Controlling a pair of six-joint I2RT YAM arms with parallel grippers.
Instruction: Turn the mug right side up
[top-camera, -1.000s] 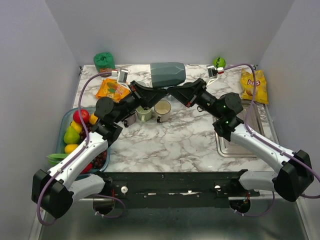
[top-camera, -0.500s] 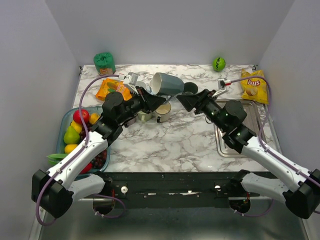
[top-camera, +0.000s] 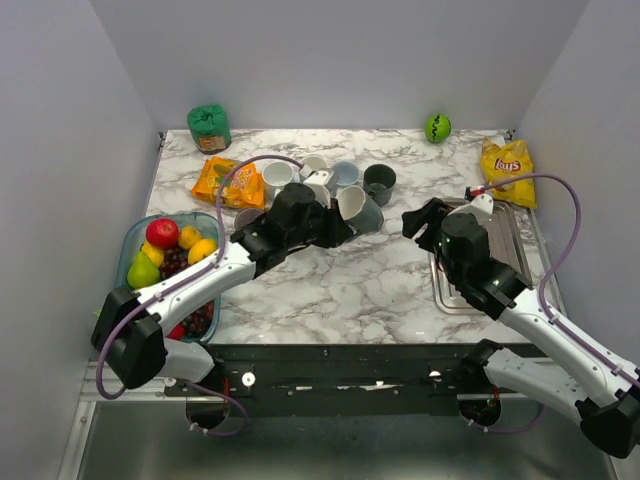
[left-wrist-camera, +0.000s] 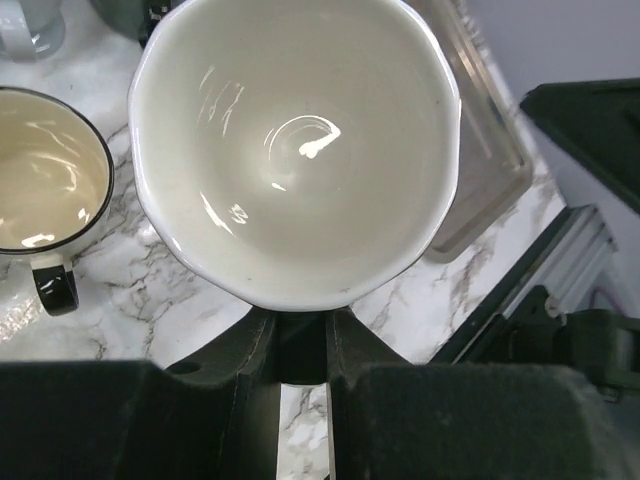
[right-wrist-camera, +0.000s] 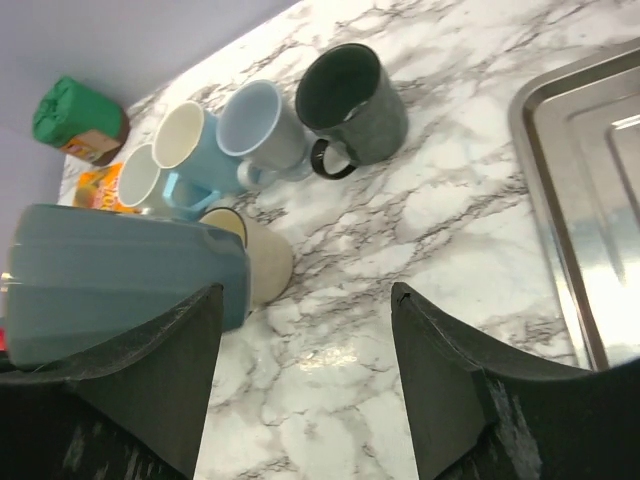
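My left gripper will next tilt down and lower to release the grey-blue mug on the marble (top-camera: 379, 235) below it, beside the cream mug.
The mug (top-camera: 360, 208) is grey-blue outside and white inside. It is held tilted well above the marble at the table's centre, its mouth facing back along my left arm. My left gripper (top-camera: 335, 225) is shut on its dark handle at the rim. In the left wrist view the white bowl of the mug (left-wrist-camera: 295, 150) fills the frame above the gripper (left-wrist-camera: 300, 335). My right gripper (top-camera: 415, 222) stands open to the right of the mug, apart from it. The right wrist view shows the mug's side (right-wrist-camera: 120, 275) beyond the left finger of the gripper (right-wrist-camera: 305, 300).
Several other mugs stand upright behind: a dark green one (right-wrist-camera: 350, 100), a light blue one (right-wrist-camera: 260, 125) and a cream one (left-wrist-camera: 45, 185). A metal tray (top-camera: 500, 260) lies at the right, a fruit container (top-camera: 150, 290) at the left, and snack bags (top-camera: 507, 170) further back.
My right gripper has opened, let go of the mug and drawn back to the right. The left arm has brought the mug down from high up and turned it.
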